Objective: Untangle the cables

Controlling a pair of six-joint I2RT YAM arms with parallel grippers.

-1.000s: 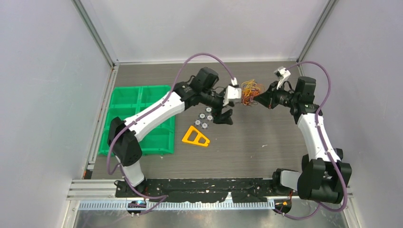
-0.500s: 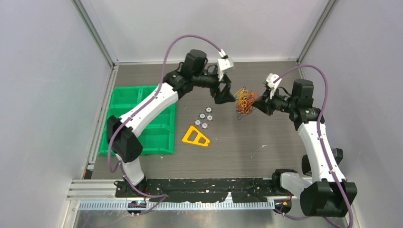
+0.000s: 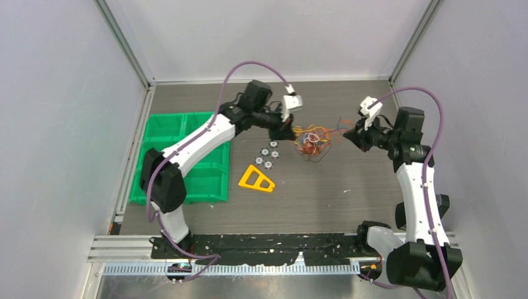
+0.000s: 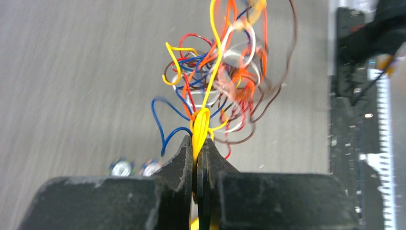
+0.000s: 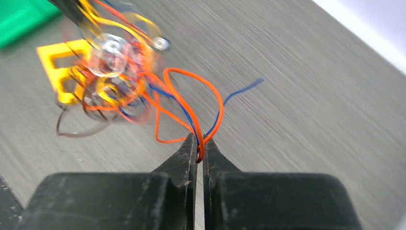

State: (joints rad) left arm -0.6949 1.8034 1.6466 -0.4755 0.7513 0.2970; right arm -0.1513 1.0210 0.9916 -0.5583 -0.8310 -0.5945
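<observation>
My right gripper draws away from the heap of cables, to the right in the top view, next, then opens, as the orange and blue cables still curve into it.
A tangle of thin cables point(image 3: 313, 142) in yellow, orange, red, blue, white and brown hangs stretched between both grippers above the table's middle. My left gripper point(image 3: 290, 132) is shut on a loop of yellow cables point(image 4: 200, 127); the bunch point(image 4: 225, 72) spreads out just beyond its tips. My right gripper point(image 3: 348, 134) is shut on orange and blue cables point(image 5: 198, 139), with the blurred bunch point(image 5: 112, 67) further off to the upper left. Orange strands point(image 3: 333, 132) run from the bunch to the right gripper.
A green compartment tray point(image 3: 168, 140) lies at the left. A yellow triangular piece point(image 3: 256, 179) and several small round silver parts point(image 3: 268, 157) lie on the table below the left gripper. A black rail point(image 3: 268, 243) runs along the near edge.
The left gripper came down to the bunch and shut on yellow cables. The right gripper pulled back to the right, and the bunch has spread out between the two.
</observation>
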